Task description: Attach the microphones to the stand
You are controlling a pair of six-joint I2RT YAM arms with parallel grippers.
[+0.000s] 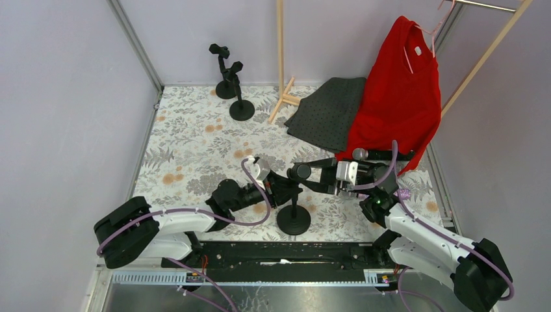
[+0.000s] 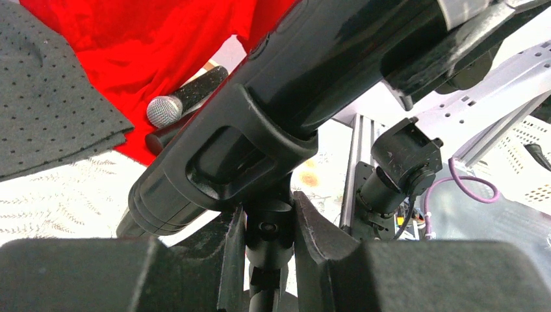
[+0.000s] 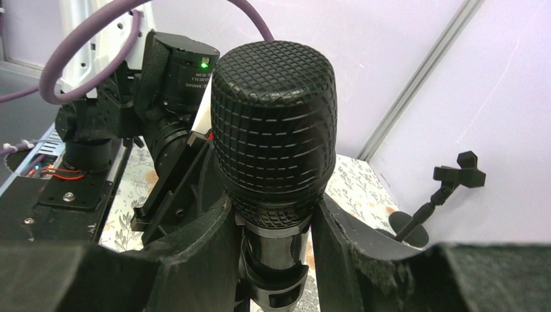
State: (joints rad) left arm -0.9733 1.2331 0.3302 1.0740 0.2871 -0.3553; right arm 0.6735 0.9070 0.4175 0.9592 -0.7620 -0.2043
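Note:
My left gripper carries the stand outward next and releases it on the open tabletop beside the bare stands, because its clip already holds the microphone.
A black microphone [image 3: 273, 117] with a black mesh head leans steeply in the clip [image 2: 227, 156] of the near stand [image 1: 294, 221]. My right gripper [image 3: 273, 227] is shut on its neck just under the head [image 1: 299, 172]. Its body [image 2: 305, 78] runs through the clip, tail end at the lower left. My left gripper [image 2: 268, 227] is shut on the stand's swivel joint right below the clip, reaching in from the left [image 1: 286, 187]. A second microphone [image 2: 164, 109] with a silver mesh head and dark speckled body lies on the red shirt [image 1: 359, 154].
Two more black stands [image 1: 225, 71] [image 1: 242, 97] with bare clips stand at the back left; one shows in the right wrist view [image 3: 455, 179]. A red shirt [image 1: 396, 97] hangs over a grey mat [image 1: 328, 110]. A wooden rack leg [image 1: 282, 65] stands behind.

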